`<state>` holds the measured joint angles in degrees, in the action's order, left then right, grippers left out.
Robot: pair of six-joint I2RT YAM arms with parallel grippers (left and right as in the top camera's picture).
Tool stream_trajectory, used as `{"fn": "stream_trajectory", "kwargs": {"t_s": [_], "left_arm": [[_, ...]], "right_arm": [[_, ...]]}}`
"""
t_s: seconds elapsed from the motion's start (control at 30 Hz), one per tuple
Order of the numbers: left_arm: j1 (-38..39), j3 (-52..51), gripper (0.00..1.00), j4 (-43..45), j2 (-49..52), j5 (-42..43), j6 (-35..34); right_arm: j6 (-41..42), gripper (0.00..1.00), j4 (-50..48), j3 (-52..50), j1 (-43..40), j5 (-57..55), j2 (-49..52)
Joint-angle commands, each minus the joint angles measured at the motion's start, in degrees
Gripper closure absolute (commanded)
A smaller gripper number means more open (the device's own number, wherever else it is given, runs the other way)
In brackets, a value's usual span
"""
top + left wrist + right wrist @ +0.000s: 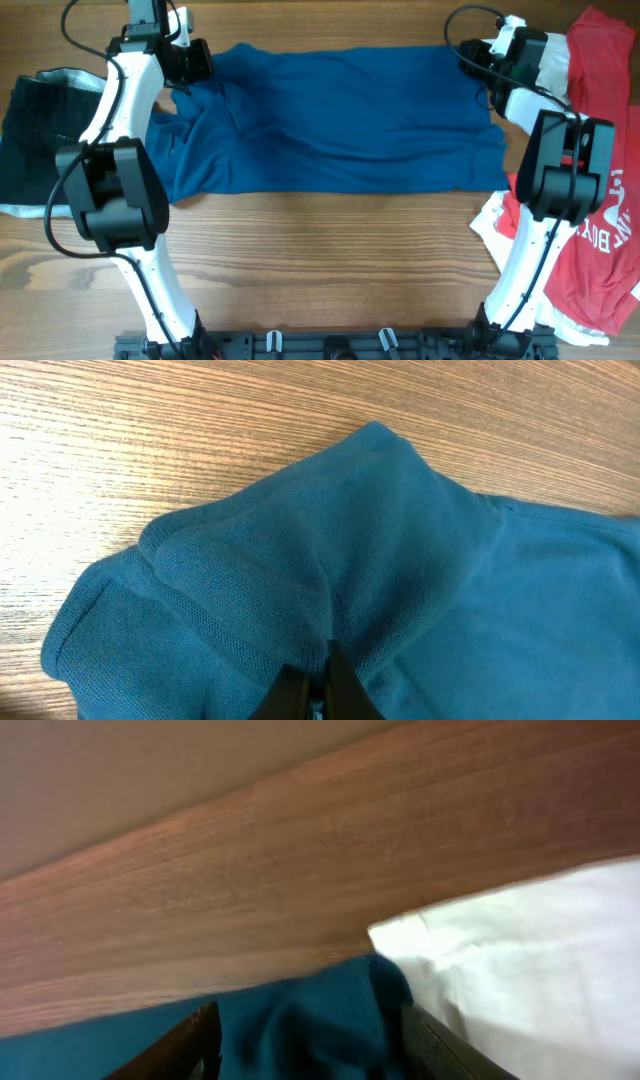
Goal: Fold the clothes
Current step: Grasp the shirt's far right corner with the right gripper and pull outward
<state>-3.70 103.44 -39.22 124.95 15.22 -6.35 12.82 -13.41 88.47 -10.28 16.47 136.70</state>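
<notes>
My right gripper should next close its fingers on the blue shirt's far corner beside the white cloth.
A blue shirt lies spread flat across the far middle of the wooden table. My left gripper sits at its far left corner, shut on a pinch of the blue cloth, which bunches in folds around the fingers. My right gripper is at the far right corner. Its fingers are open, with the blue corner lying between them, beside white cloth.
A dark garment with a grey lining lies at the left edge. A red shirt with white print and white cloth under it lies at the right. Both arm bases stand at the near edge.
</notes>
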Motion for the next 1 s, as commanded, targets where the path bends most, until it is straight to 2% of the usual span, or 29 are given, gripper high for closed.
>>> {"fn": "stream_trajectory", "kwargs": {"t_s": [0.0,0.07,0.17,0.2,0.43,0.63,0.83,0.97], "left_arm": [[0.1,-0.5,0.96,0.2,0.9,-1.1,-0.5],[0.1,-0.5,0.96,0.2,0.9,-1.2,-0.5],[0.1,-0.5,0.96,0.2,0.9,-1.2,-0.5],[0.1,-0.5,0.96,0.1,0.9,-1.2,-0.5],[0.1,-0.5,0.96,-0.6,0.9,-1.9,-0.5],[0.1,-0.5,0.96,-0.5,0.9,-2.9,-0.5],[0.1,-0.5,0.96,-0.6,0.8,-2.9,-0.5],[0.0,-0.5,0.96,-2.1,-0.2,-2.9,-0.5]], "right_arm": [[2.3,0.48,-0.7,0.9,0.3,0.3,3.6],[2.4,0.6,-0.7,0.9,0.3,0.2,3.7],[2.4,0.91,-0.7,0.9,0.3,0.0,3.7],[2.8,0.96,-0.6,0.9,0.2,0.0,3.7],[4.0,0.96,4.0,0.9,-0.6,-0.3,2.3],[5.2,0.96,10.5,0.9,-3.9,-0.1,-5.4],[-0.7,0.96,20.5,0.9,-4.4,-0.2,-12.7],[-0.9,0.96,26.0,0.9,-4.4,-0.2,-16.2]]}}
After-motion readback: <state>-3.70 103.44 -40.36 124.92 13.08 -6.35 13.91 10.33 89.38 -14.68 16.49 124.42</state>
